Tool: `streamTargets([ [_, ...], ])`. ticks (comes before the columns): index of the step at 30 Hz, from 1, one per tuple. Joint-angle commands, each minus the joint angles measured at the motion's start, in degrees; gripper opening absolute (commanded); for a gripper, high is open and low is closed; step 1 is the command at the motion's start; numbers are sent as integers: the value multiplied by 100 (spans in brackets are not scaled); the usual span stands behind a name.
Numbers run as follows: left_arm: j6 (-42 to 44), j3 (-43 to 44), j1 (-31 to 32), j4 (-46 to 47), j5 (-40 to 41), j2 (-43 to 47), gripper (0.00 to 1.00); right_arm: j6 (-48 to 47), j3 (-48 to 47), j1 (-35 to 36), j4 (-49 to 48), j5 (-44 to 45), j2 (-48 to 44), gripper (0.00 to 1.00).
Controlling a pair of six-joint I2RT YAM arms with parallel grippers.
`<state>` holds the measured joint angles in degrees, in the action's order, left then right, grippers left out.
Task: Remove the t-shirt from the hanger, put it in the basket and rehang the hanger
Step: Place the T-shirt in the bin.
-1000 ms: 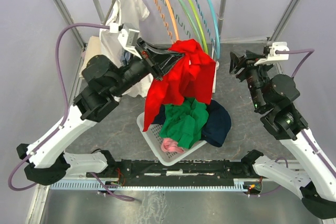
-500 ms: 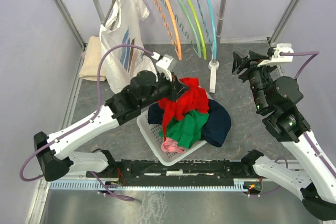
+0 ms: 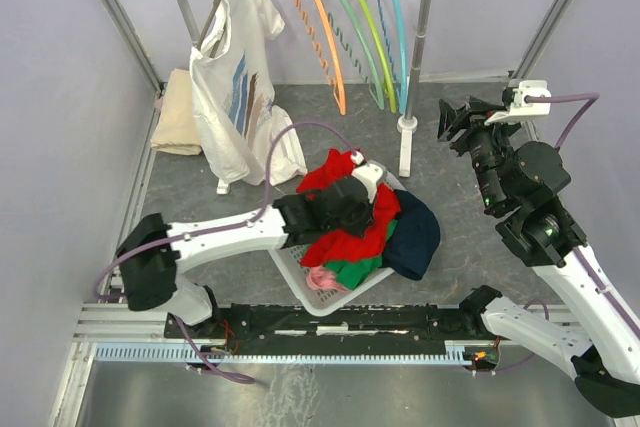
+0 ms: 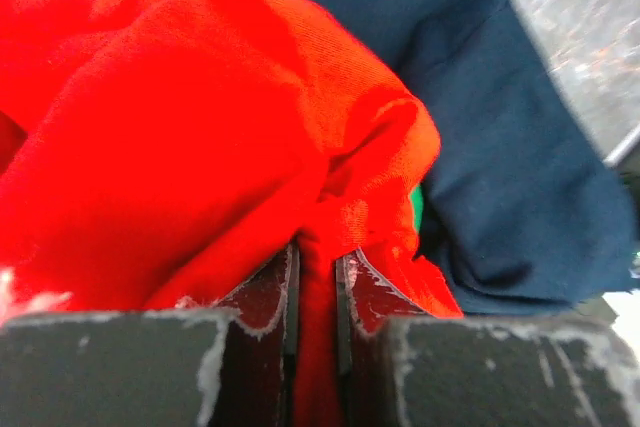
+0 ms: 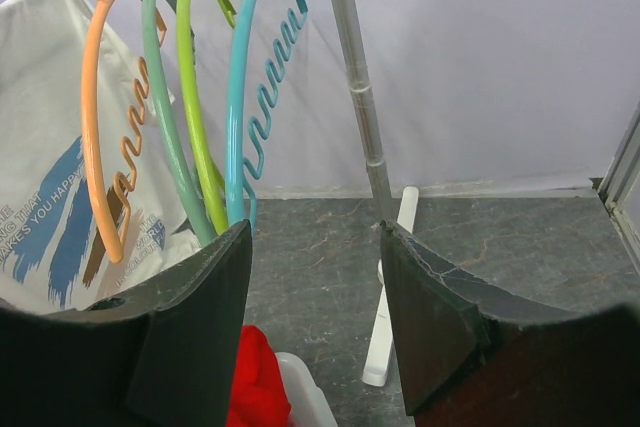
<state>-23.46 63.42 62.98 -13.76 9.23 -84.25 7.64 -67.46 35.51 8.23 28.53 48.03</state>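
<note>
I will move my left gripper down into the white basket [image 3: 300,282] next and let go of the red fold on the pile of clothes, because the t-shirt is already off the rack.
The red t-shirt [image 3: 345,237] is off the rack and lies bunched on the clothes pile in the white basket [image 3: 300,282]. My left gripper [image 4: 318,252] is shut on a fold of it; the red cloth [image 4: 200,127] fills the left wrist view. In the top view the left fingers are buried in the cloth. Several empty hangers, from orange [image 3: 325,37] to blue [image 3: 400,27], hang on the rack. My right gripper [image 3: 448,119] is open and empty, to the right of the rack pole [image 3: 420,37], facing the hangers [image 5: 240,117].
A white printed t-shirt [image 3: 235,77] hangs on a hanger at the rack's left end. A navy garment [image 3: 415,232], a green one [image 3: 350,269] and a pink one [image 3: 320,279] lie in the basket. A beige cloth [image 3: 178,112] lies at the far left.
My left arm has swung down and forward from near the rack, carrying the red t-shirt onto the basket pile. The right arm has hardly moved.
</note>
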Motion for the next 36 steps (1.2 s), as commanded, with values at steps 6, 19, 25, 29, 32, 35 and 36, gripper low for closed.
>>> streamTargets([
  [6, -302, 17, 387, -317, 833, -1350, 3, -53, -41, -15, -95, 25, -5, 62],
  [19, -174, 765, 583, -1223, 1422, -925, 46, -28, -56, -17, -125, -53, 119, 62],
  [25, -119, 1286, 662, -1742, 1681, -358, 79, 4, -65, -15, -111, -76, 93, 62],
  [29, -91, 1524, 687, -1930, 1770, 37, 86, 30, -59, -13, -102, -85, 69, 62],
  [32, -72, 1737, 691, -2103, 1883, 317, 86, 48, -72, -14, -108, -102, 51, 62],
  [35, -47, 1886, 692, -2210, 2148, 591, 86, 65, -83, -11, -108, -129, 36, 62],
  [36, -28, 1926, 690, -2229, 2292, 694, 87, 65, -83, -17, -110, -135, 32, 62],
])
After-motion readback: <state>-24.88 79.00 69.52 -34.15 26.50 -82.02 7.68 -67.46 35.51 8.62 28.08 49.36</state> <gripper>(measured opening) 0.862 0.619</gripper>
